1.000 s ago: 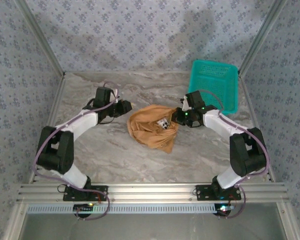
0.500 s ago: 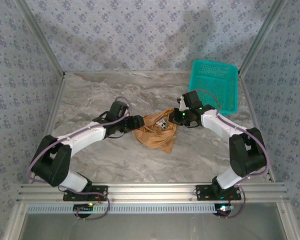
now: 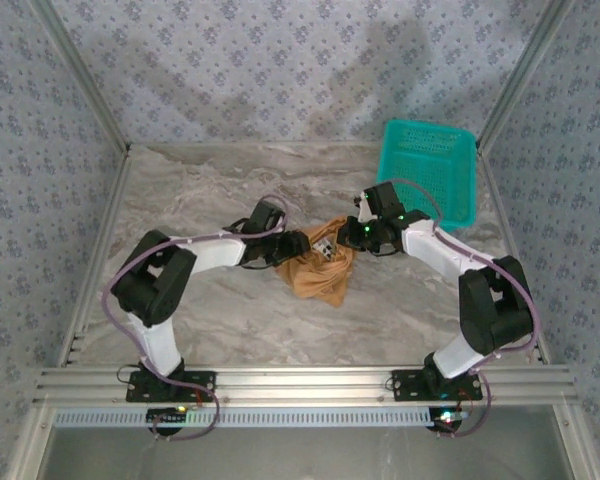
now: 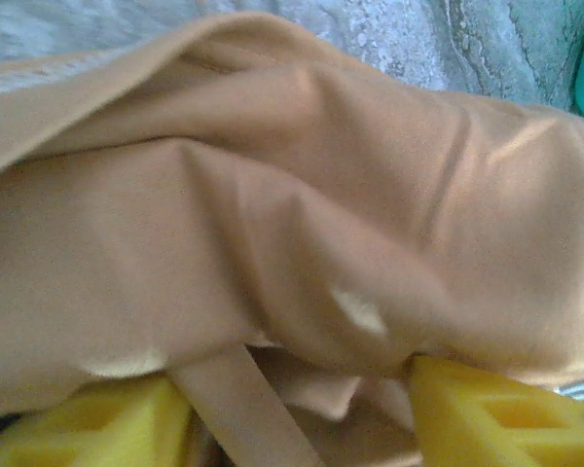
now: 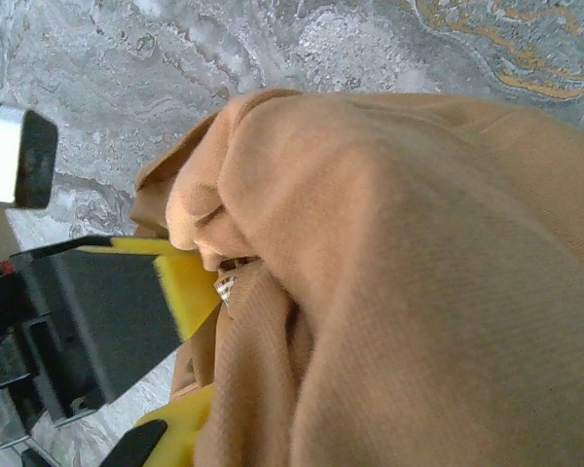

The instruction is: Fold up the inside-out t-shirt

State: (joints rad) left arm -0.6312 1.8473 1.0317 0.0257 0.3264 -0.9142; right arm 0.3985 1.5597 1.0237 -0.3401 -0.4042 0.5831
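My right gripper needs to move back and down to the right edge of the heap and let go of the gathered cloth there, because the t-shirt (image 3: 318,270) is bunched.
The inside-out t-shirt (image 3: 318,270) lies bunched in a tan heap at the table's middle, its whitish label (image 3: 325,247) on top. My left gripper (image 3: 298,245) is pushed into the heap's left edge. Its yellow fingers (image 4: 78,428) stand wide apart, open, with folds of the t-shirt (image 4: 302,195) between them. My right gripper (image 3: 352,233) is at the heap's upper right edge. In the right wrist view the t-shirt (image 5: 419,292) drapes over my own fingers and hides them, and the fabric looks gathered there. The left gripper (image 5: 180,355) shows from that side, open against the cloth.
A teal mesh basket (image 3: 428,170) stands at the back right, just behind the right arm. Bare marble table (image 3: 210,320) lies in front of the shirt and to its left. Patterned walls and metal posts close in the table's sides.
My left arm has swung right, from just beside the shirt into its left edge. The heap has been squeezed narrower. The right gripper has barely moved.
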